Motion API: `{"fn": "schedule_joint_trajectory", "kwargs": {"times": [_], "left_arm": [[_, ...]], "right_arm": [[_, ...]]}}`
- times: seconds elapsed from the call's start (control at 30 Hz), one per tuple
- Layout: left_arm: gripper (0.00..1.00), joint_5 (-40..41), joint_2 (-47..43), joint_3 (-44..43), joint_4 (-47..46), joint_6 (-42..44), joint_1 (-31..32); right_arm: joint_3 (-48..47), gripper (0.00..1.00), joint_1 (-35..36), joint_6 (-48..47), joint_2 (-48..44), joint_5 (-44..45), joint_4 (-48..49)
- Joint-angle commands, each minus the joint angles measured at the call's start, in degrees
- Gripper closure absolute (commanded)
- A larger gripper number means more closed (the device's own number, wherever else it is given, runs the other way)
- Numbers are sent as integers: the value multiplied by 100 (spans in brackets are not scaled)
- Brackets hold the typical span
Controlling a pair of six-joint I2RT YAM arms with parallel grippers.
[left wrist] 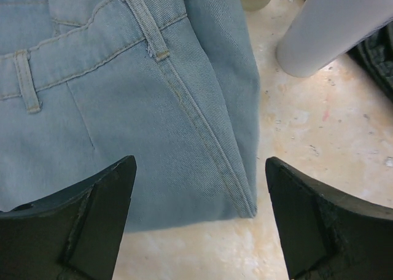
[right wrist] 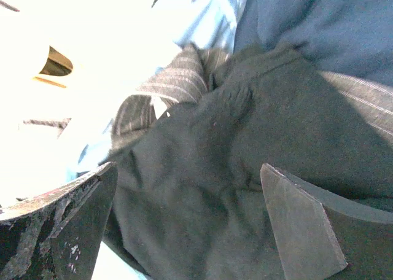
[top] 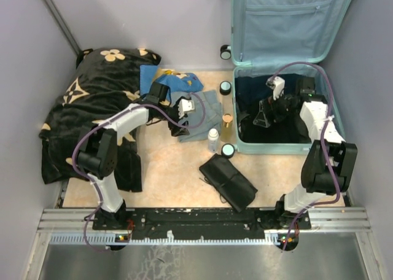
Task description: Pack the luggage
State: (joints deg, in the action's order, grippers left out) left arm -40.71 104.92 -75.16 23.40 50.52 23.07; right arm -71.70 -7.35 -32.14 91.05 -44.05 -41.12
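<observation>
I will lower and shift my left gripper toward the white bottle next, onto the folded edge of the light-blue jeans (top: 206, 111); bare floor there leaves finger room.
The luggage (top: 270, 148), a pale mint-blue hard-shell suitcase, lies open at the right with its lid (top: 288, 22) leaning on the back wall. Dark clothes (top: 288, 123) fill its lower half. My right gripper (top: 261, 117) hangs inside it, open just over a black garment (right wrist: 215, 188), with nothing between the fingers (right wrist: 187, 169). Folded light-blue jeans (top: 206, 111) lie on the floor to the left of the suitcase. My left gripper (top: 181, 123) is open above their near corner (left wrist: 123, 96), its fingers (left wrist: 201, 169) straddling the hem without touching it.
A white bottle (top: 213, 139) stands between the jeans and the suitcase. A black pouch (top: 228, 182) lies on the near floor. A black blanket with tan flowers (top: 92, 108) covers the left side, with a blue cloth (top: 166, 77) behind the jeans. A striped garment (right wrist: 166, 83) lies inside the suitcase.
</observation>
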Motion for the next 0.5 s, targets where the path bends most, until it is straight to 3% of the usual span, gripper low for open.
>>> {"fn": "schedule_joint_trajectory", "kwargs": {"times": [0.0,0.2,0.47], "left_arm": [[8,-244,390,25,-656,604,192],[5,-374,787,-24,-844,859,495],[7,-41,1574,-551,-1241,434,599]], "right_arm": [[-396,1,-129,839,-501,-561,294],[-705,1,-420,1595,-602,-579,415],[-1259,1,-600,1611,-368,-117,166]]}}
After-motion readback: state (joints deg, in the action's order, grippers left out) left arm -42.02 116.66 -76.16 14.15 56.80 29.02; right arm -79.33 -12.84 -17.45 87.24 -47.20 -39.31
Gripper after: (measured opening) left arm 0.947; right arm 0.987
